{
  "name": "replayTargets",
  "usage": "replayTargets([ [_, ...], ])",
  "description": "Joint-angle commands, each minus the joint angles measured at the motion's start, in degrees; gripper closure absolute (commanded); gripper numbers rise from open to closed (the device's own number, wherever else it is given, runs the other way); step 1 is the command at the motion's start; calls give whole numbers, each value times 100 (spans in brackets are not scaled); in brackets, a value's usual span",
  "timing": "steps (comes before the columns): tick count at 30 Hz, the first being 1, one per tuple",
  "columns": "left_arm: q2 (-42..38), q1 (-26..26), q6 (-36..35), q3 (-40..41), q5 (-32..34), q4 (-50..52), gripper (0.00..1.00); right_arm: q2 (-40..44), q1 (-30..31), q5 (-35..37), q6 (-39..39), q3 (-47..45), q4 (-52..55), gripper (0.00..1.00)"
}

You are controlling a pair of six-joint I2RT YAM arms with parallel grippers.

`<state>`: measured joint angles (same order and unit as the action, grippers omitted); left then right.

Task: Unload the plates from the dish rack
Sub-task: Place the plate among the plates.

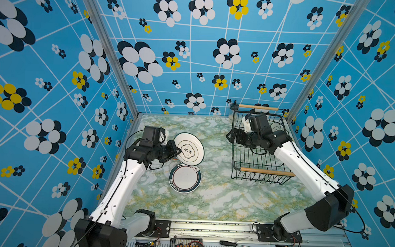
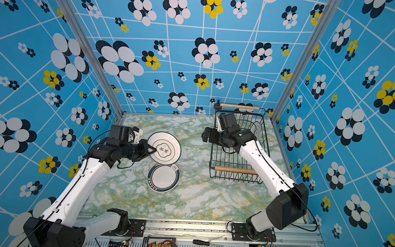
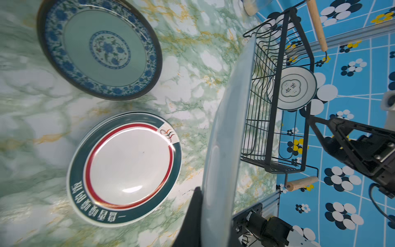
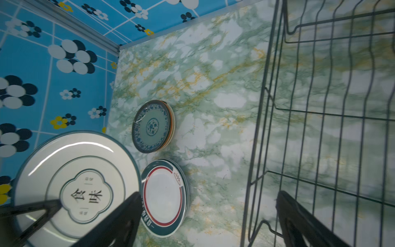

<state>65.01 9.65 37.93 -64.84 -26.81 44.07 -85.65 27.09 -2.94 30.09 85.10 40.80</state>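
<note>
The teal-rimmed plate (image 1: 185, 178) (image 3: 126, 166) is lying flat and its top side is bare, so my left gripper will next move back and down to let go of the white plate's rim over it.
My left gripper (image 1: 178, 150) (image 2: 153, 149) is shut on the rim of a white emblem-centred plate (image 1: 190, 148) (image 2: 165, 149) (image 4: 74, 188), tilted above the table's left middle. In the left wrist view that plate (image 3: 226, 139) shows edge-on between the jaws (image 3: 213, 224). Just nearer lies a teal-rimmed plate (image 1: 185, 178) (image 2: 163, 177) (image 3: 126, 166) (image 4: 164, 196). A blue-patterned plate (image 3: 100, 49) (image 4: 151, 126) tops a small stack on the table. The black wire dish rack (image 1: 266, 171) (image 2: 235, 170) stands at the right. One white plate (image 1: 276, 126) (image 2: 256, 128) (image 3: 291, 87) stands upright at its far end. My right gripper (image 1: 231, 135) (image 2: 206, 134) (image 4: 209, 193) is open and empty at the rack's left side.
A small glass jar (image 1: 232, 110) stands behind the rack's far left corner. Patterned blue walls close in the table on three sides. A screwdriver (image 1: 230, 243) lies on the front rail. Bare marble-patterned tabletop (image 1: 223, 197) shows at the front middle.
</note>
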Motion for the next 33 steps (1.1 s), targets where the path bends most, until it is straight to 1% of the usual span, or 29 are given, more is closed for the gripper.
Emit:
replayTargets([
  [1,-301,-59,-322,42,564,869,100,154,-2,1905,-533,298,1261,1],
  [4,-473,-68,-314,194,842,1120,100,128,-2,2375,-703,367,1504,1],
  [6,-539,-60,-280,279,1018,1264,100,110,-10,2494,-743,367,1581,1],
  [10,-677,-38,-169,568,1149,1328,100,97,-11,2603,-776,308,1651,1],
  [15,-751,98,10,945,1285,1238,100,75,-17,2585,-864,223,1660,1],
  [18,-753,322,267,1189,1301,951,100,71,-20,2571,-873,146,1645,1],
  [22,-616,618,443,1319,1602,875,100,96,-26,2476,-869,25,1563,1],
  [33,-564,689,639,1682,1640,717,99,137,-37,2330,-925,-163,1439,1],
])
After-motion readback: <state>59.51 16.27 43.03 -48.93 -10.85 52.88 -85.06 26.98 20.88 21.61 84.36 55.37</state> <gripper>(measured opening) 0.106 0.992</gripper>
